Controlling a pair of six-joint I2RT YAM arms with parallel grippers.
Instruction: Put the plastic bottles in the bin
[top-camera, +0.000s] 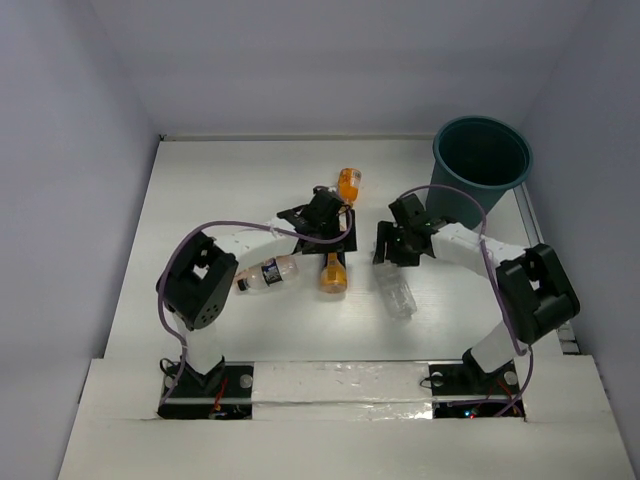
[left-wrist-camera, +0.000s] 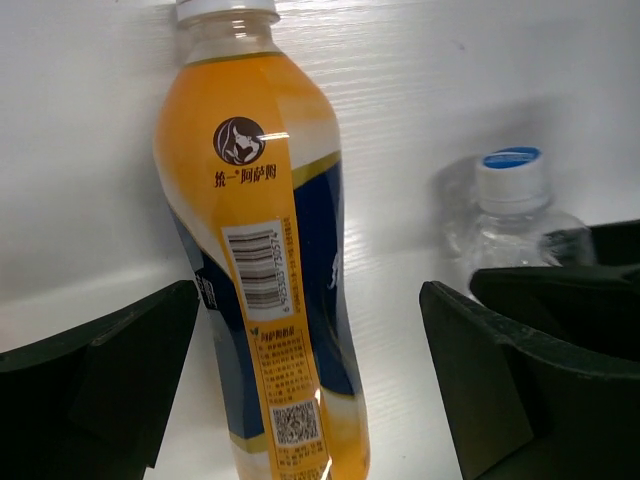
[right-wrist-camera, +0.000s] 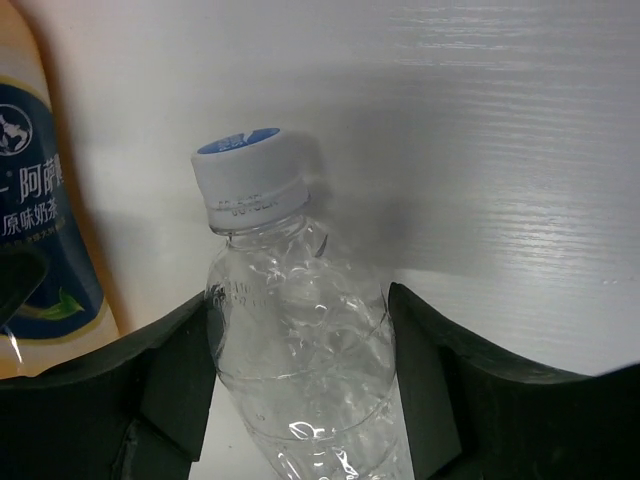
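The fingers of the robot's left gripper already stand wide on either side of the dark blue label (left-wrist-camera: 275, 318) of the orange bottle, so next the gripper will lower slightly and close them around it.
My left gripper (top-camera: 330, 238) (left-wrist-camera: 308, 320) is open, its jaws wide on either side of an orange bottle (top-camera: 333, 274) (left-wrist-camera: 270, 260) with a dark blue label, which lies on the table untouched. My right gripper (top-camera: 390, 256) (right-wrist-camera: 300, 310) is shut on a clear bottle (top-camera: 398, 296) (right-wrist-camera: 300, 370) with a white and blue cap; both fingers press on its sides. This bottle also shows in the left wrist view (left-wrist-camera: 512, 205). The dark teal bin (top-camera: 481, 160) stands at the back right, behind the right arm.
Another orange bottle (top-camera: 347, 183) lies behind the left gripper. A clear bottle with a dark label (top-camera: 268, 274) lies left of the orange one. The two grippers are close together at mid-table. White walls enclose the table.
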